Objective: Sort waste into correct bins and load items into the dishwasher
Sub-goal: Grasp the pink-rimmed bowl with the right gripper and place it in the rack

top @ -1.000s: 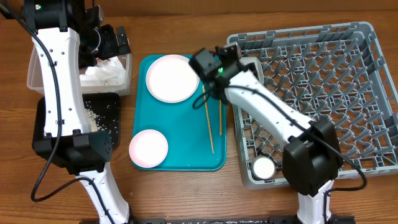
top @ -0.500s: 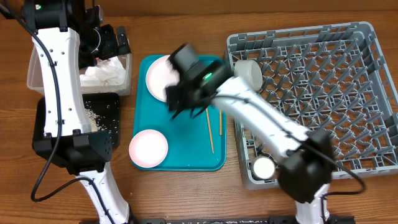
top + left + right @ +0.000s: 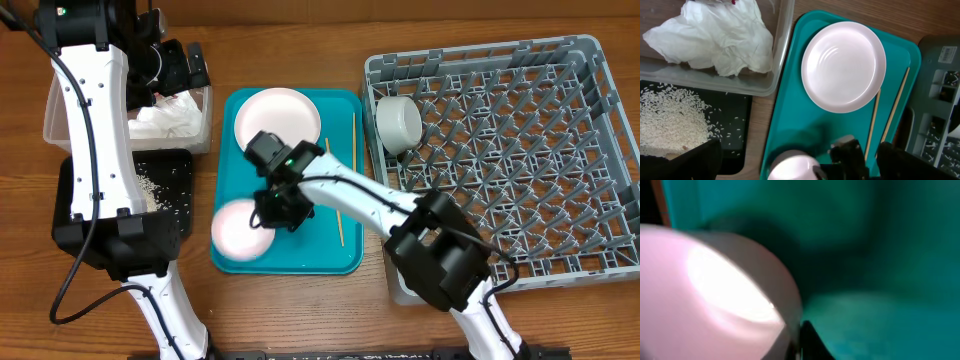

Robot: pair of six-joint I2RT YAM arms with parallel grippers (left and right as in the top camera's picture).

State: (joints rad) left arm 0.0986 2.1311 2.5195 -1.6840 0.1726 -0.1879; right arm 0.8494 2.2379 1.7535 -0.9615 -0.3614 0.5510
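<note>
The right gripper lifts the pink bowl across next and lowers it at the empty rack wires beside the white cup, to the gripper's right in the overhead view.
The small pink bowl [image 3: 235, 232] is being lifted off the near left corner of the teal tray [image 3: 300, 250]. My right gripper [image 3: 275, 205] is shut on its right rim. In the right wrist view the pink bowl [image 3: 705, 295] fills the left half, with a dark fingertip [image 3: 807, 342] against its edge. The white plate [image 3: 277, 124] and two chopsticks [image 3: 340, 215] also lie on the tray. A white cup [image 3: 398, 120] lies in the grey dish rack [image 3: 520, 150]. My left gripper [image 3: 175, 65] hangs open over the clear tub [image 3: 60, 110], which holds the napkin [image 3: 715, 37].
Rice grains [image 3: 670, 120] lie in the black tray [image 3: 170, 185] just in front of the clear tub. The left arm's base stands at the near left of the table. The right arm stretches from the near right across the teal tray.
My right arm swung from the rack's far left corner, left the white cup there, crossed the teal tray to the pink bowl and shut. The left arm has not moved.
</note>
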